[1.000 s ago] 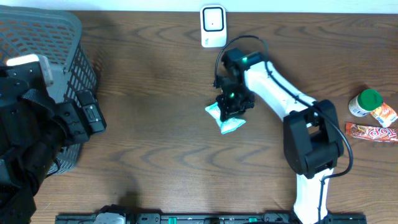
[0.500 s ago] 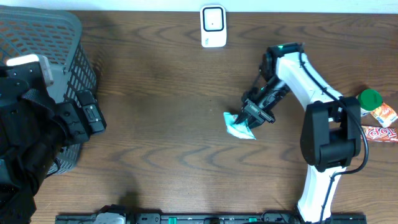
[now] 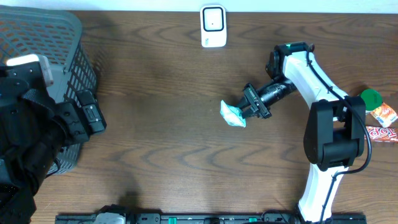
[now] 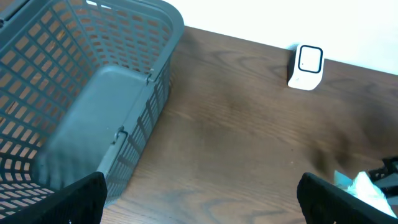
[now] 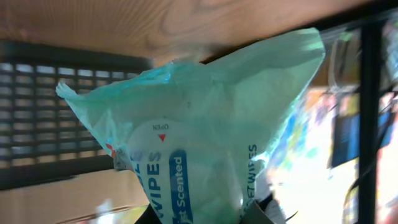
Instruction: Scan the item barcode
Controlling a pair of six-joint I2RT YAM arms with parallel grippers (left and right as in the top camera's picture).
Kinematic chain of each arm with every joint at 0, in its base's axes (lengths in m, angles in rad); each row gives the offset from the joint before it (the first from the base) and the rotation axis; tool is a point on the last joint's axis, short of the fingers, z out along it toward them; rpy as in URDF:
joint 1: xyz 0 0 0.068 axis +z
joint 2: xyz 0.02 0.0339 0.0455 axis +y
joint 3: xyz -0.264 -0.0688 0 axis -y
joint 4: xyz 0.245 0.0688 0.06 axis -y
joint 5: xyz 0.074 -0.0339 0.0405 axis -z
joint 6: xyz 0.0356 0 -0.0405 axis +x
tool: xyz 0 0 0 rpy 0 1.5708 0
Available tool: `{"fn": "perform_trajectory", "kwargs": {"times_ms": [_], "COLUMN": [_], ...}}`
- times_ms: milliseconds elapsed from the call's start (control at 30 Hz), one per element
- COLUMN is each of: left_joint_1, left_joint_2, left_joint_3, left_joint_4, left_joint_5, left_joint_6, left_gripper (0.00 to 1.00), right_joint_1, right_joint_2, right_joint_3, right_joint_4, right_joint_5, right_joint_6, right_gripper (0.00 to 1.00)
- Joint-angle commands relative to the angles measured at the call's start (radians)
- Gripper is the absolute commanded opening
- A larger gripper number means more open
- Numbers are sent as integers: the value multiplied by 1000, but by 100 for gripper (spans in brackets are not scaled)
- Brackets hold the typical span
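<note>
I should next pull the hanging wipes pack slightly toward the green-capped bottle with my right gripper, turning a little, and release the gripped end, as open tabletop is below the pack.
A pale green pack of wipes (image 3: pixel 233 114) hangs above the middle of the table, and my right gripper (image 3: pixel 249 109) is shut on its right end, the arm reaching in from the right. In the right wrist view the wipes pack (image 5: pixel 205 137) fills the frame, its printed face turned to the camera. The white barcode scanner (image 3: pixel 212 26) stands at the table's far edge, well apart from the pack. My left gripper (image 4: pixel 199 199) hovers open at the left beside the basket, with nothing between its fingers (image 4: pixel 81 196). The scanner (image 4: pixel 306 66) and a corner of the pack (image 4: pixel 367 190) also show there.
A grey mesh basket (image 3: pixel 59 56) stands at the left edge of the table. At the right edge lie a green-capped bottle (image 3: pixel 365 101), a small orange packet (image 3: pixel 385 115) and a red snack bar (image 3: pixel 380 133).
My right gripper has lifted the wipes pack higher above the table and turned it sideways. The left arm has not moved.
</note>
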Motion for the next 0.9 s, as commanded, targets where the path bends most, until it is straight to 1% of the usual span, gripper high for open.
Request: {"fn": "perform_trajectory", "kwargs": {"times_ms": [0, 167, 333, 867], "left_joint_1": [-3, -3, -3, -3], "left_joint_2": [-5, -5, -5, -5], "left_joint_3": [-1, -1, -1, -1], "left_joint_4": [-78, -78, -78, -78], "left_joint_5": [-9, -9, -9, -9], "left_joint_6": [-5, -6, -5, -6], "left_gripper": [98, 98, 98, 98], "right_joint_1": [-21, -35, -62, -75], "right_joint_2": [0, 0, 0, 0], "right_joint_3": [12, 12, 11, 11], "right_joint_4": [18, 42, 67, 69], "right_joint_5": [-81, -81, -72, -36], "right_joint_6": [215, 374, 463, 467], "right_gripper": [7, 7, 7, 7]}}
